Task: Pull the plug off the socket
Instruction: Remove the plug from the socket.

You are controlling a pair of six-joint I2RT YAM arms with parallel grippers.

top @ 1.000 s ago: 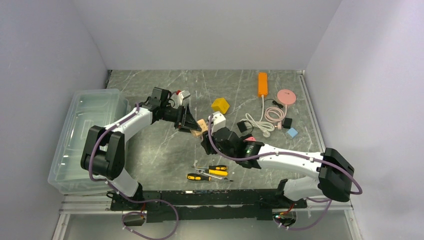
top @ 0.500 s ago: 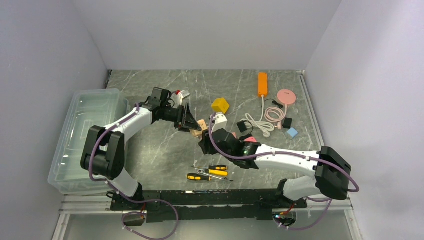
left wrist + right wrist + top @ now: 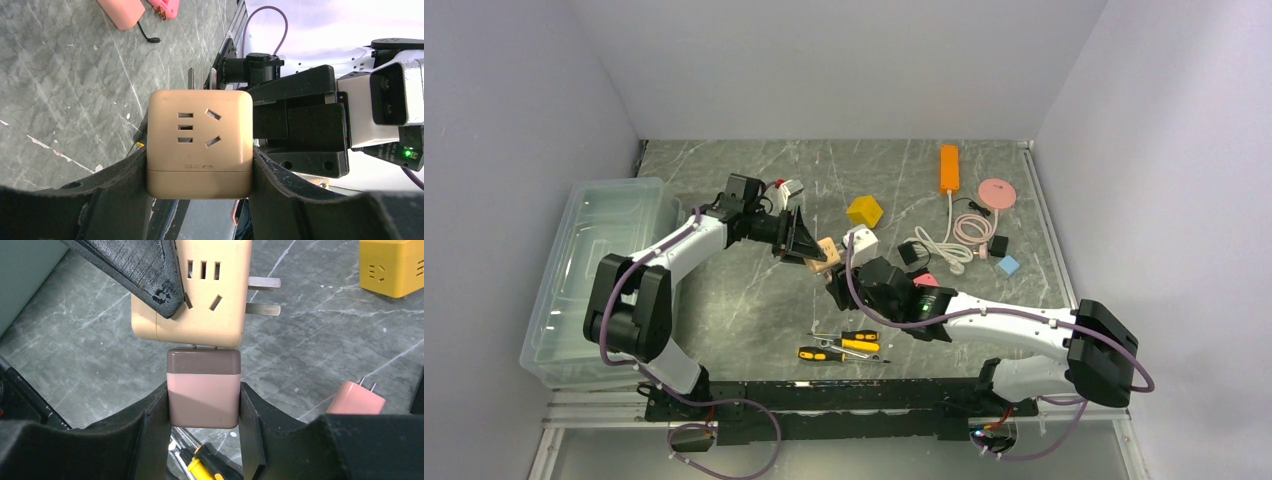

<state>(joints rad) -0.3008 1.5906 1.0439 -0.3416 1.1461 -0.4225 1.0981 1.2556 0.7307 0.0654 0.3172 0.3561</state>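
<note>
My left gripper lowers the socket onto the bare tabletop between the yellow cube and the screwdrivers next and releases it there, since that patch lies clear.
A beige cube socket hangs above the table with my left gripper shut on its two sides. Bare metal prongs stick out of the socket's far face. A pink plug with a brown end sits against the socket's underside, and my right gripper is shut on it. A thin gap shows between plug and socket, with the plug's pins just visible in it. In the top view the two grippers meet at the socket near the table's middle.
Around them lie a yellow cube, a black adapter, a loose pink plug and screwdrivers. A clear bin stands at the left. An orange power bank, a pink disc and a white cable lie at the right.
The right arm's elbow and forearm have shifted slightly to the right. Both grips and the socket's place look the same.
</note>
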